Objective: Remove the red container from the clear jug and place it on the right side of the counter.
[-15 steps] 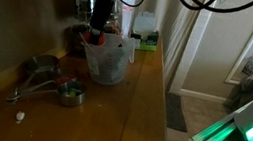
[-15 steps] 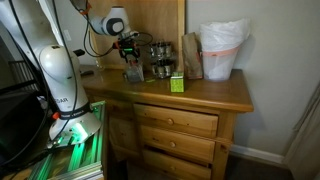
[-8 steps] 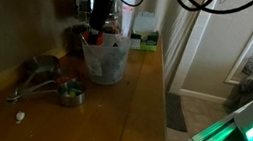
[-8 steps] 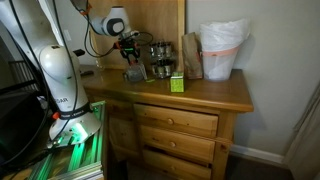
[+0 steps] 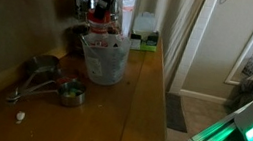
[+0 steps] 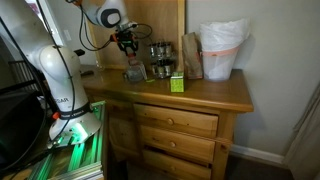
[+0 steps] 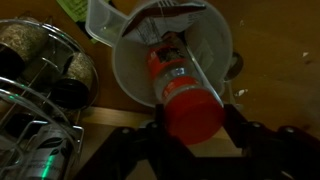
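The robot's gripper needs to go up, move away from the jug and come down onto the bare counter (image 6: 160,83) beside the green box, because the red container's end is getting close to the jug's rim.
The clear jug (image 5: 106,59) stands on the wooden counter (image 5: 142,103), and it also shows in the other exterior view (image 6: 135,73). My gripper (image 7: 192,112) is shut on the red container (image 7: 168,72), gripping near its red cap. In the wrist view the container still reaches down into the jug's open mouth (image 7: 215,45), with its lower end inside the jug. In both exterior views the gripper (image 5: 103,6) (image 6: 127,40) is above the jug, and the red container (image 5: 96,18) shows just over the rim.
Metal measuring cups (image 5: 60,89) lie on the counter in front of the jug. A silver wire rack with glass jars (image 6: 160,62) stands right behind it, also in the wrist view (image 7: 40,75). A green box (image 6: 176,83), a brown bag (image 6: 190,55) and a white-lined bin (image 6: 222,48) stand further along.
My gripper has risen from inside the jug's mouth to above it, lifting the red container upward. The jug has stayed in place.
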`<state>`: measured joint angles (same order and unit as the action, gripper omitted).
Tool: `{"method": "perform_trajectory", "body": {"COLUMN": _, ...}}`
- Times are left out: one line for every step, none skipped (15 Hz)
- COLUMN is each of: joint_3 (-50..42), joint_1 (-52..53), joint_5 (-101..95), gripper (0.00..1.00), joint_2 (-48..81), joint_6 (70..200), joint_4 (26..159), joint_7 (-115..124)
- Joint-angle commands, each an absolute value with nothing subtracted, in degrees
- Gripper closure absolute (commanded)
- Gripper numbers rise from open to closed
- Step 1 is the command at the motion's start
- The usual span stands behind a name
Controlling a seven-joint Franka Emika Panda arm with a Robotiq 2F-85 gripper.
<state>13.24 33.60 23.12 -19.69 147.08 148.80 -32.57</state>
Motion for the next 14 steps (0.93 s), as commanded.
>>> {"method": "perform_trajectory", "body": {"joint_3": 5.8, "joint_1": 36.9, "joint_5": 30.8, "gripper": 0.65, "joint_2": -30.3, "joint_6": 140.5, "joint_4": 152.4, "joint_7": -37.5}}
{"method": "perform_trajectory", "body": {"joint_3": 4.8, "joint_1": 36.3, "joint_5": 31.2, "gripper": 0.65, "joint_2": -32.7, "joint_6": 140.3, "joint_4": 153.5, "joint_7": -36.3}}
{"method": "perform_trajectory", "body": {"joint_3": 3.9, "joint_1": 36.1, "joint_5": 31.4, "gripper": 0.65, "joint_2": -34.8, "joint_6": 139.5, "joint_4": 154.2, "joint_7": -35.8}}
{"method": "perform_trajectory", "body": {"joint_3": 4.7, "joint_1": 34.1, "joint_5": 29.2, "gripper": 0.65, "joint_2": -37.1, "joint_6": 141.0, "joint_4": 155.6, "joint_7": -32.6}}
{"method": "perform_trajectory", "body": {"joint_3": 5.0, "joint_1": 33.0, "joint_5": 27.9, "gripper": 0.65, "joint_2": -39.1, "joint_6": 142.4, "joint_4": 156.7, "joint_7": -30.6}}
{"method": "perform_trajectory", "body": {"joint_3": 5.9, "joint_1": 31.5, "joint_5": 26.6, "gripper": 0.65, "joint_2": -40.8, "joint_6": 144.7, "joint_4": 157.9, "joint_7": -28.2}}
{"method": "perform_trajectory", "body": {"joint_3": 6.4, "joint_1": 30.6, "joint_5": 25.4, "gripper": 0.65, "joint_2": -42.2, "joint_6": 145.5, "joint_4": 158.7, "joint_7": -26.5}}
{"method": "perform_trajectory", "body": {"joint_3": 7.9, "joint_1": 28.7, "joint_5": 22.8, "gripper": 0.65, "joint_2": -43.5, "joint_6": 146.8, "joint_4": 159.8, "joint_7": -23.6}}
{"method": "perform_trajectory", "body": {"joint_3": 8.8, "joint_1": 27.3, "joint_5": 20.8, "gripper": 0.65, "joint_2": -44.9, "joint_6": 147.8, "joint_4": 160.7, "joint_7": -21.3}}
{"method": "perform_trajectory", "body": {"joint_3": 10.0, "joint_1": 25.0, "joint_5": 17.5, "gripper": 0.65, "joint_2": -43.2, "joint_6": 147.2, "joint_4": 157.5, "joint_7": -18.1}}
{"method": "perform_trajectory", "body": {"joint_3": 11.4, "joint_1": 23.1, "joint_5": 14.7, "gripper": 0.65, "joint_2": -44.2, "joint_6": 147.3, "joint_4": 158.0, "joint_7": -15.0}}
{"method": "perform_trajectory", "body": {"joint_3": 13.0, "joint_1": 20.6, "joint_5": 11.3, "gripper": 0.65, "joint_2": -44.9, "joint_6": 145.0, "joint_4": 158.0, "joint_7": -11.7}}
{"method": "perform_trajectory", "body": {"joint_3": 14.2, "joint_1": 18.7, "joint_5": 8.6, "gripper": 0.65, "joint_2": -45.1, "joint_6": 144.1, "joint_4": 157.9, "joint_7": -9.1}}
{"method": "perform_trajectory", "body": {"joint_3": 14.3, "joint_1": 18.0, "joint_5": 7.3, "gripper": 0.65, "joint_2": -44.5, "joint_6": 143.7, "joint_4": 157.9, "joint_7": -7.6}}
